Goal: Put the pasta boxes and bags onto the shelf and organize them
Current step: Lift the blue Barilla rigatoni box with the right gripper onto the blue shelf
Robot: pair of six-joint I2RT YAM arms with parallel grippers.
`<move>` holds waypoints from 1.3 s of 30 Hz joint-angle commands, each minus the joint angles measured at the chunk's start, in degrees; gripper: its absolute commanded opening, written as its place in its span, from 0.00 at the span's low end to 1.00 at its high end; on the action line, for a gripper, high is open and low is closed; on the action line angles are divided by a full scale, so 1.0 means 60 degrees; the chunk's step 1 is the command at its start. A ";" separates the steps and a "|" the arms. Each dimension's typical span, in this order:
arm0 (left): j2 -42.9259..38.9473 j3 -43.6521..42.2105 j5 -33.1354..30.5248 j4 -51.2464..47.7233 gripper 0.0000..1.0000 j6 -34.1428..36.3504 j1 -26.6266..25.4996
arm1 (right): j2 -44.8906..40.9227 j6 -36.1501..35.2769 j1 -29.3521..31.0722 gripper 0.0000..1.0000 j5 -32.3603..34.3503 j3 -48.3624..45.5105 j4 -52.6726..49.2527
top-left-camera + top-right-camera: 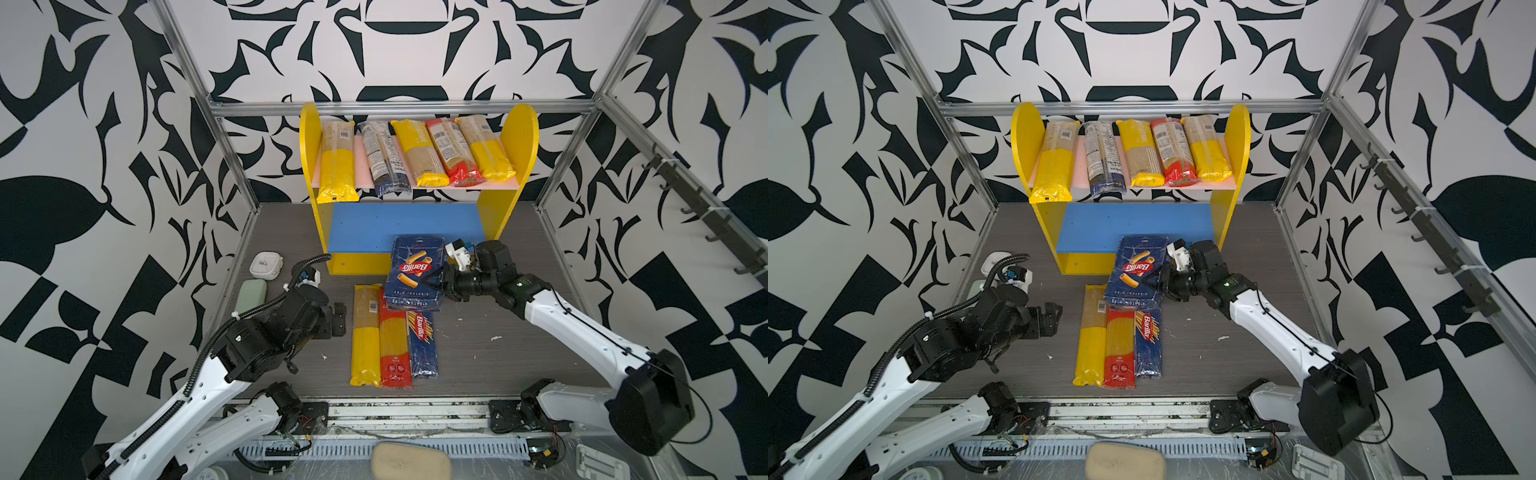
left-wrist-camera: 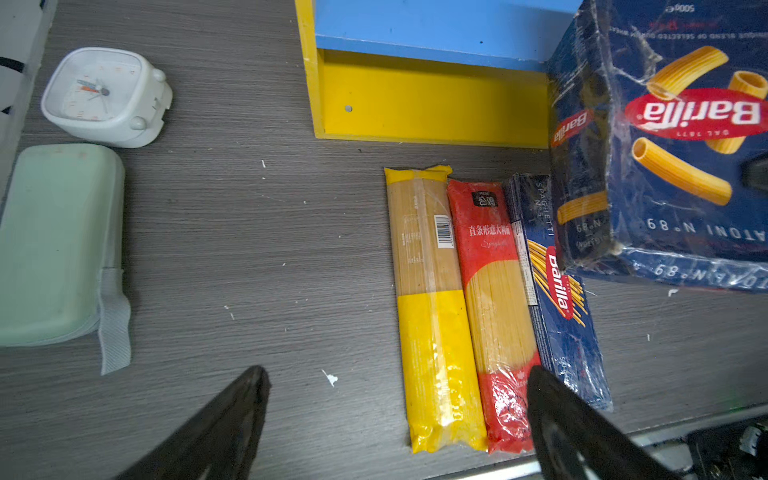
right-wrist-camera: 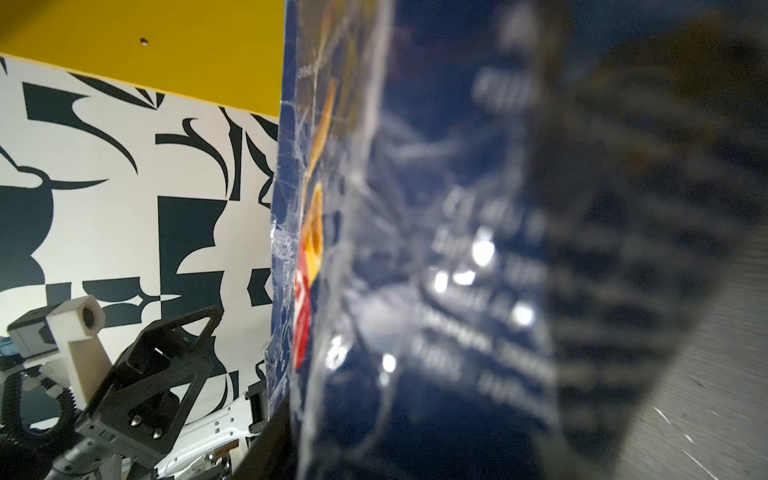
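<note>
The blue lower board's end nearer the alarm clock is bare, so my right gripper will next carry the rigatoni box [image 1: 411,270] outward onto it and release it.
The shelf [image 1: 309,137] stands at the back; several spaghetti bags [image 1: 419,151] lie side by side on its pink upper board, and its blue lower board [image 1: 374,226] is bare. My right gripper [image 1: 439,283] is shut on the right side of the wide blue Barilla rigatoni box [image 1: 411,270], which hangs off the table at the middle of the lower board's front edge and fills the right wrist view [image 3: 457,249]. On the table lie a yellow-ended bag [image 1: 365,336], a red bag [image 1: 394,345] and a narrow Barilla spaghetti box [image 1: 422,345]. My left gripper [image 1: 338,318] [image 2: 397,374] stands open just left of them.
A white alarm clock [image 1: 266,264] and a pale green case [image 1: 250,294] sit by the left frame rail. A beige pad [image 1: 409,461] lies in front of the arm bases. Metal frame posts bound the table on both sides.
</note>
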 commanded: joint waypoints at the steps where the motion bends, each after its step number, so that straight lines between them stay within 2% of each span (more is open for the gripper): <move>1: -0.0117 0.0279 -0.0327 -0.0401 0.99 -0.0135 0.0022 | 0.0555 -0.0672 0.0004 0.34 -0.0240 0.1707 0.2354; 7: 0.0062 0.0564 -0.0382 -0.0370 0.99 -0.0018 0.0022 | 0.2013 -0.0979 0.0010 0.34 -0.0459 0.3093 0.2324; 17: -0.0008 0.0949 -0.0794 -0.0634 0.99 0.0071 0.0022 | 0.4197 -0.0857 0.0019 0.33 -0.0583 0.4735 0.3373; 32: 0.0104 0.1128 -0.1013 -0.0714 0.99 0.0225 0.0035 | 0.7527 -0.0401 0.0257 0.36 -0.1056 0.8190 0.3018; 35: 0.0131 0.1167 -0.1020 -0.0695 0.99 0.0272 0.0037 | 0.7889 -0.0455 0.0377 0.46 -0.1094 0.8692 0.2768; 39: 0.0075 0.1133 -0.1015 -0.0689 0.99 0.0284 0.0037 | 0.8065 -0.0600 0.0516 0.73 -0.1087 0.9030 0.2330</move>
